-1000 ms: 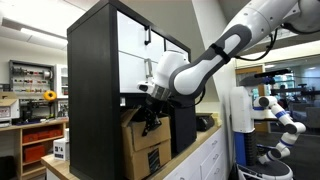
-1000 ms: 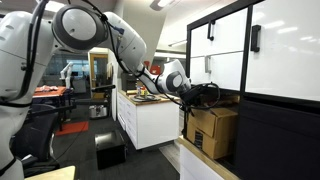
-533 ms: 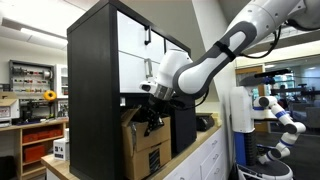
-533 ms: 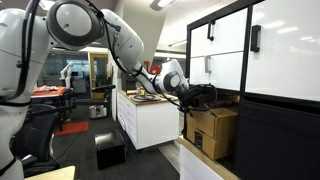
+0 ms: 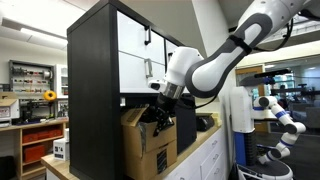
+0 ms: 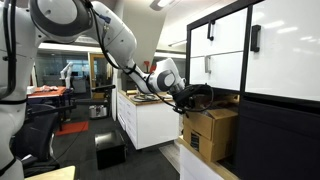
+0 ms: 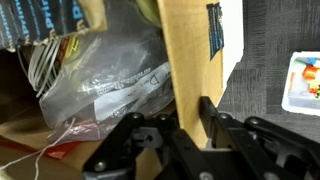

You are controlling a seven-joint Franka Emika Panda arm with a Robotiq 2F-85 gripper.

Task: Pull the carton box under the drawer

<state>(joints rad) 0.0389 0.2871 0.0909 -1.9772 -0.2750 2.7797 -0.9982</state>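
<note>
The carton box stands under the drawer (image 6: 226, 66), so my gripper needs to pull the carton box's side back to the open space before the cabinet and release it there.
The carton box (image 5: 148, 152) is brown corrugated cardboard and stands in the open bottom bay of the tall black cabinet, below the white drawer (image 5: 135, 66). Both also show in an exterior view: the box (image 6: 212, 134) and the drawer (image 6: 226, 66) with its dark handle. My gripper (image 5: 160, 118) sits at the box's top front edge (image 6: 190, 100). In the wrist view the jaws (image 7: 190, 108) are shut on the box's upright cardboard wall (image 7: 190, 50), one finger on each side.
A crumpled clear plastic bag (image 7: 110, 75) lies inside the box. A white counter unit (image 6: 150, 120) stands beside the cabinet, with a black box (image 6: 110, 150) on the floor. Another white robot arm (image 5: 277, 115) stands at the far side.
My gripper has moved outward from the cabinet, and the box has slid a little way out with it.
</note>
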